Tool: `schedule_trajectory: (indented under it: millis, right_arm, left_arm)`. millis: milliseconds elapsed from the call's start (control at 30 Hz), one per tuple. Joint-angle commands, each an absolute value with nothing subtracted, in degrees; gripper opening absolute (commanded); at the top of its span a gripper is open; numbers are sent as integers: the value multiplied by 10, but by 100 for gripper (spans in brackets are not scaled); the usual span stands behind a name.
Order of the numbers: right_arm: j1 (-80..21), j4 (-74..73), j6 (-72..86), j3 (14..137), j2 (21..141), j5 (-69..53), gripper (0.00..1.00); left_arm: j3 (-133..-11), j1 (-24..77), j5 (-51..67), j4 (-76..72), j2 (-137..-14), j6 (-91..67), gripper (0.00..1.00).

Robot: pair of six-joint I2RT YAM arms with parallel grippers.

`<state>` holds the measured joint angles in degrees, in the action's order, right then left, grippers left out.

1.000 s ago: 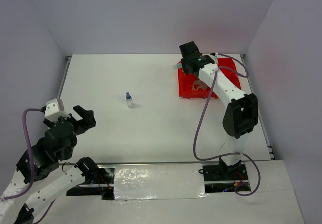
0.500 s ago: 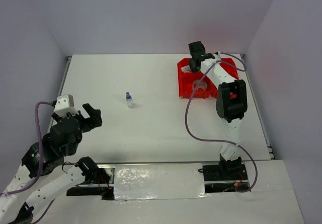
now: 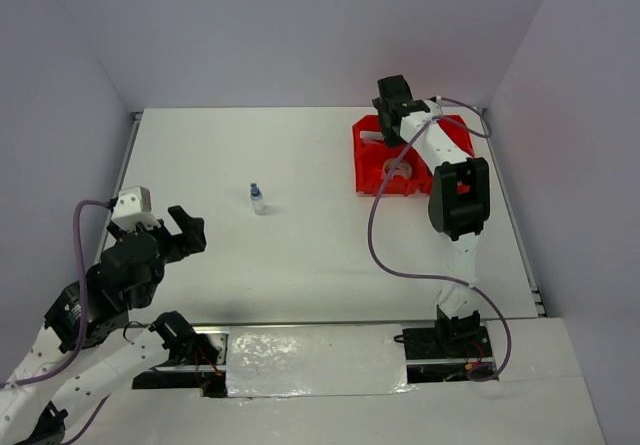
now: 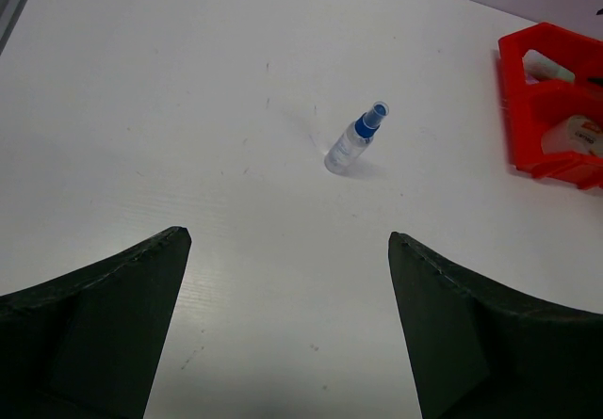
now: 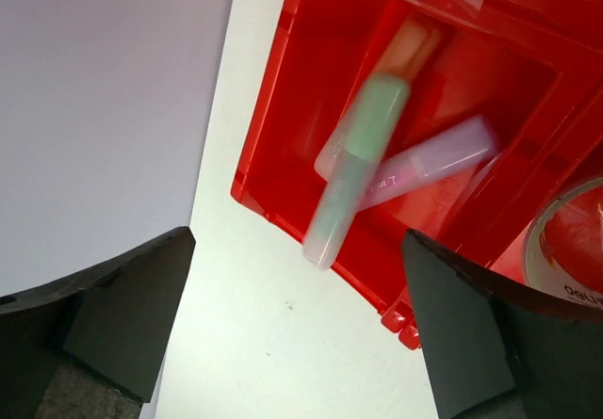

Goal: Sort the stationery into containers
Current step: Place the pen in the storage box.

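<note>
The left gripper moves outward to the small clear bottle (image 3: pixel 257 198) next and lowers over its blue cap. It then closes from above, since the bottle stands upright, cap uppermost.
The red containers (image 3: pixel 358 165) stand at the table's far right. My right gripper (image 3: pixel 392 95) hovers over their far-left bin, open (image 5: pixel 297 240). A green highlighter (image 5: pixel 358 169), motion-blurred, hangs loose between the spread fingers, free of both, slanting over the bin's rim (image 5: pixel 283 89). In that bin lie a pink highlighter (image 5: pixel 433 160) and an orange-tipped one (image 5: pixel 410 47). A tape roll (image 5: pixel 565 249) sits in the neighbouring bin. The small blue-capped clear bottle (image 3: pixel 257 198) stands upright mid-table. My left gripper (image 3: pixel 185 233) is open and empty near the left front, facing the bottle (image 4: pixel 353 141) from well short of it.
A purple cable (image 3: pixel 385 215) loops off the right arm over the table in front of the containers. Grey walls close in the table at the back and both sides. The tape roll (image 4: pixel 575 136) and the red containers (image 4: pixel 513 108) also show at the left wrist view's right edge.
My right gripper swung over the far-left bin and opened, letting go of the green highlighter, which is dropping. The left arm has edged forward toward the bottle.
</note>
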<state>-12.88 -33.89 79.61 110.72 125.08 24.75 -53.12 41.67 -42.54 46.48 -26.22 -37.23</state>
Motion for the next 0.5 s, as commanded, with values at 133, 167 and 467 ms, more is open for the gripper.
schedule_trajectory:
  millis: [133, 167, 467]
  right_arm:
    - [-124, -341, 774, 1101, 1202, 273, 100]
    - [-125, -332, 763, 1096, 1193, 272, 100]
    - [-200, -200, 510, 896, 959, 184, 100]
  left_arm:
    - [-530, 419, -420, 441, -258, -359, 99]
    - [-529, 419, -420, 441, -258, -359, 99]
    - [-531, 418, -410, 436, -301, -359, 99]
